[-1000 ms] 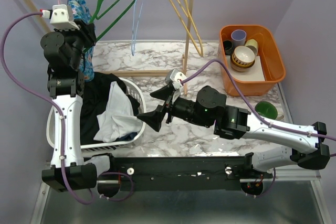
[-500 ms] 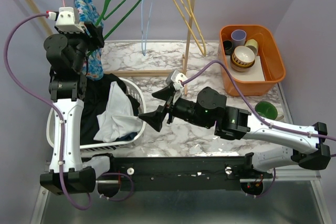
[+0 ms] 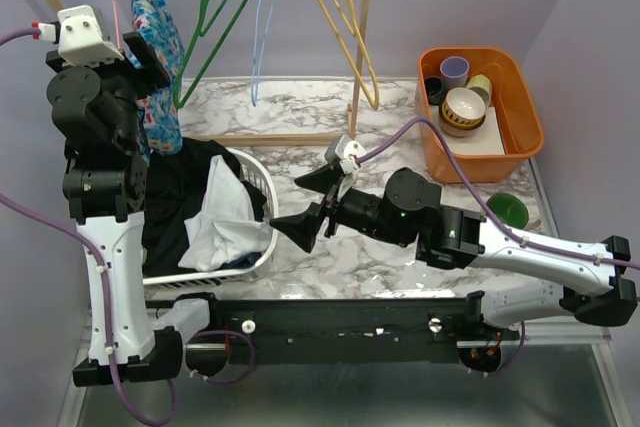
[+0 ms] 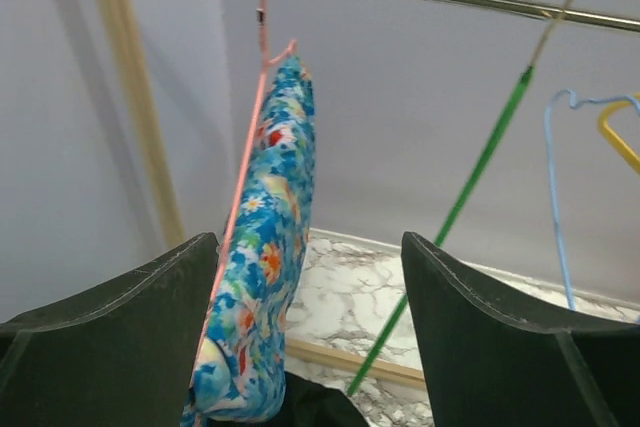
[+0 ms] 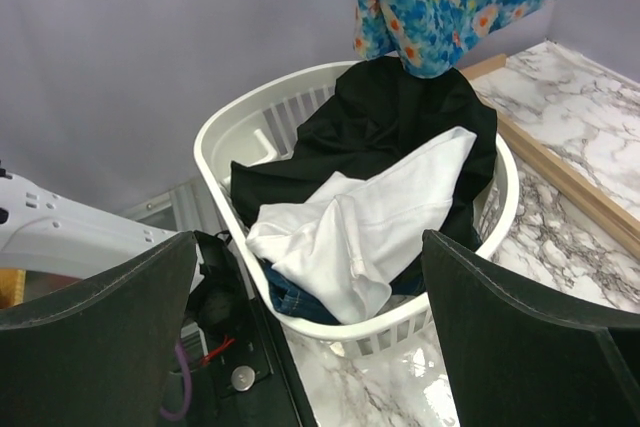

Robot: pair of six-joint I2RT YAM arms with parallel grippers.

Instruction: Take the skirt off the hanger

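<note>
I need to lower my left gripper and move it outward onto the near arm of the pink hanger [image 3: 117, 25] [image 4: 218, 282], because that arm slopes down outward of its open fingers.
The black skirt [image 3: 175, 197] lies crumpled in the white laundry basket [image 3: 262, 187], partly under a white garment [image 3: 225, 222]. It also shows in the right wrist view [image 5: 400, 117]. The light-blue hanger [image 3: 258, 27] hangs bare on the rail, between the green and yellow hangers; the left wrist view shows it at the right [image 4: 555, 197]. My left gripper [image 3: 152, 55] is raised beside the floral garment, open and empty [image 4: 308, 242]. My right gripper [image 3: 300, 215] is open and empty, just right of the basket and facing it [image 5: 310, 237].
A blue floral garment [image 3: 155, 27] hangs on a pink hanger at the rail's left end. A green hanger [image 3: 215, 17] and a yellow hanger [image 3: 345, 17] also hang there. An orange bin [image 3: 515, 137] of bowls stands at the right, a green dish [image 3: 508, 210] near it.
My left arm has risen and swung to the left, away from the hangers. The hangers have swung on the rail. My right gripper has shifted slightly to the right.
</note>
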